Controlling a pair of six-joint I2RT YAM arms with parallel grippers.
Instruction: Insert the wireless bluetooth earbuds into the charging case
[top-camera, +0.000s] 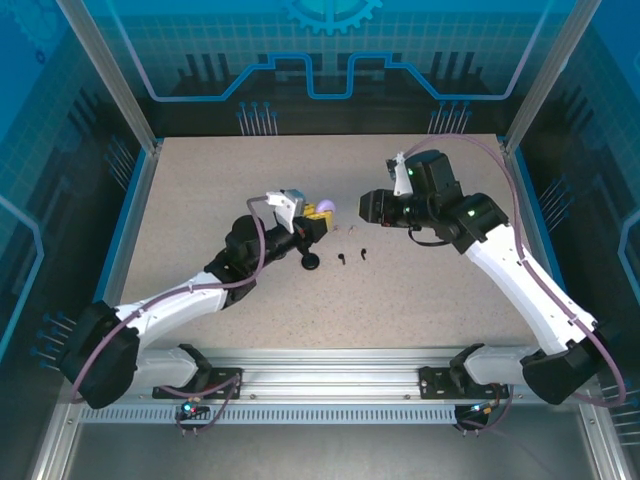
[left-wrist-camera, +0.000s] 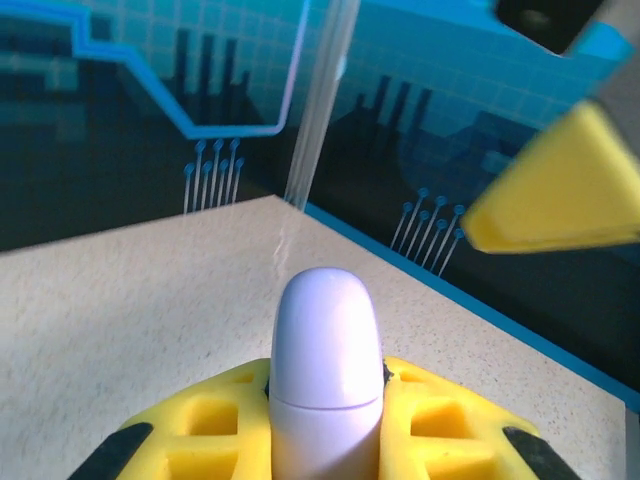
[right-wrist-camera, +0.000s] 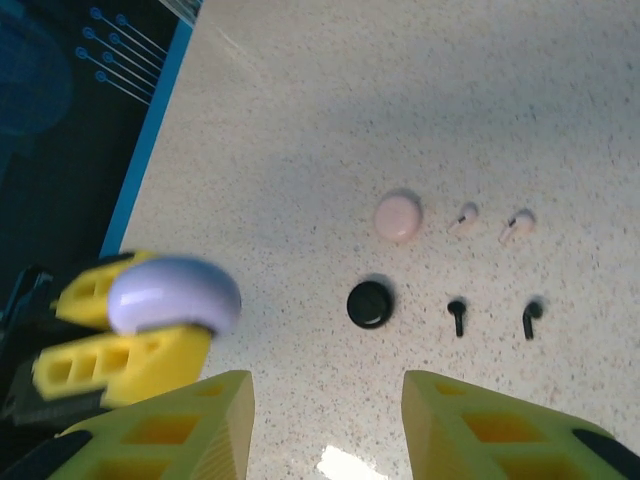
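I will move my left gripper away from my right gripper and down to release the lilac case (top-camera: 325, 207), because the tabletop below my left gripper is bare on that side.
My left gripper (left-wrist-camera: 325, 405) is shut on a lilac charging case (left-wrist-camera: 325, 360), which stands up between the yellow fingers with a seam line round it. In the top view that case (top-camera: 325, 207) is held above the table's middle, with my right gripper (top-camera: 363, 207) just to its right. My right gripper (right-wrist-camera: 325, 425) is open with nothing between its fingers. Below it on the table lie two pale pink earbuds (right-wrist-camera: 463, 217) and two black earbuds (right-wrist-camera: 457, 315). A pink round case (right-wrist-camera: 398, 217) and a black round case (right-wrist-camera: 370, 303) lie to their left.
The black case (top-camera: 312, 263) and black earbuds (top-camera: 343, 258) lie just in front of the left gripper. One yellow finger of the right gripper (left-wrist-camera: 560, 195) hangs close, up and right of the lilac case. Blue walls and metal posts ring the speckled table (top-camera: 200, 200).
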